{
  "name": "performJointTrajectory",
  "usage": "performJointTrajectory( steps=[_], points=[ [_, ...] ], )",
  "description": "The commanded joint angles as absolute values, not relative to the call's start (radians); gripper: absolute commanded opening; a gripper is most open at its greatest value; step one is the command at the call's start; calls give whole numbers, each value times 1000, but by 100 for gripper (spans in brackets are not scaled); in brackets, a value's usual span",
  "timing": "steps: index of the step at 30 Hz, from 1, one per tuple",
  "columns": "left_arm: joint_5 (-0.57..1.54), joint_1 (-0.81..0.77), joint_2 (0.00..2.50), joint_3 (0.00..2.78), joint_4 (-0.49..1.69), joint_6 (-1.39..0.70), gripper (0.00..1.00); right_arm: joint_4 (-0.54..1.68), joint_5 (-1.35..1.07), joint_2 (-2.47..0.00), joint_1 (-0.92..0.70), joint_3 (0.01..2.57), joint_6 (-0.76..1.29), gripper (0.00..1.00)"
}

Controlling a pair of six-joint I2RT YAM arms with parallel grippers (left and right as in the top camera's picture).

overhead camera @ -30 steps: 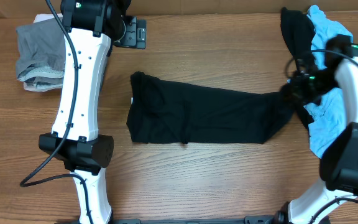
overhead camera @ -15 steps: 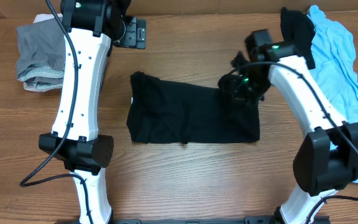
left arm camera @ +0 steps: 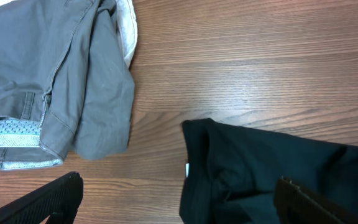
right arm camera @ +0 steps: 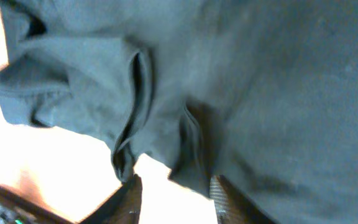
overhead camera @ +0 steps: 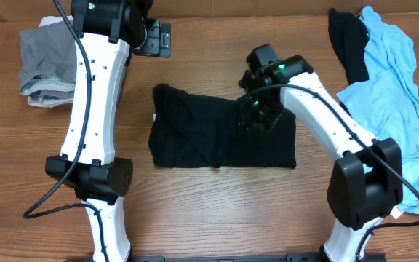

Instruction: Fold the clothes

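I will next move my left gripper down and back onto the black T-shirt's edge by the white label (overhead camera: 157, 116) (left arm camera: 192, 167).
The black T-shirt (overhead camera: 195, 135) lies flat in the middle of the table, its right part folded over to the left. Its small white label (left arm camera: 186, 169) shows at its left edge. My right gripper (overhead camera: 257, 116) hovers low over the folded part. In the right wrist view its fingers (right arm camera: 131, 200) stand apart, with a loose edge of the black fabric (right arm camera: 260, 74) just ahead of the gap. My left gripper (overhead camera: 155, 38) is open and empty at the back. It also shows in the left wrist view (left arm camera: 178, 194), above the shirt's left corner (left arm camera: 278, 168).
A grey garment (overhead camera: 46, 62) is bunched at the back left, also in the left wrist view (left arm camera: 48, 74). A light blue garment (overhead camera: 391, 94) and a black one (overhead camera: 346, 40) lie piled at the right edge. My left arm (overhead camera: 93, 116) stretches along the shirt's left side.
My right gripper has swept from the right edge leftward over the shirt, drawing its long right part over itself, so the shirt is now much shorter. The left arm has not moved.
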State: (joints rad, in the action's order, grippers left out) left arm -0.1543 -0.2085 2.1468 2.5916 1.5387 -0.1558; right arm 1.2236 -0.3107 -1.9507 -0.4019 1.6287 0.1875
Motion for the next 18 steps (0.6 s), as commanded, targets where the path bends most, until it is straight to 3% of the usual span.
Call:
performJointTrajectory(
  steps=[1, 7, 9, 12, 18],
  points=[
    [-144, -206, 2138, 2600, 1546, -165, 100, 1240, -329, -1949, -420, 1635, 182, 49],
    [-52, -202, 2138, 2557, 1565, -156, 100, 1314, -360, -1943, -375, 1700, 126, 54],
    [-13, -198, 2138, 2514, 1576, -137, 100, 1332, -351, -1941, -332, 1726, 123, 63],
    [46, -187, 2138, 2414, 1576, -96, 100, 1345, -341, -1941, -247, 1744, 123, 91],
    [186, -164, 2138, 2193, 1525, 39, 100, 1354, -342, -1941, -89, 1744, 69, 99]
  ],
)
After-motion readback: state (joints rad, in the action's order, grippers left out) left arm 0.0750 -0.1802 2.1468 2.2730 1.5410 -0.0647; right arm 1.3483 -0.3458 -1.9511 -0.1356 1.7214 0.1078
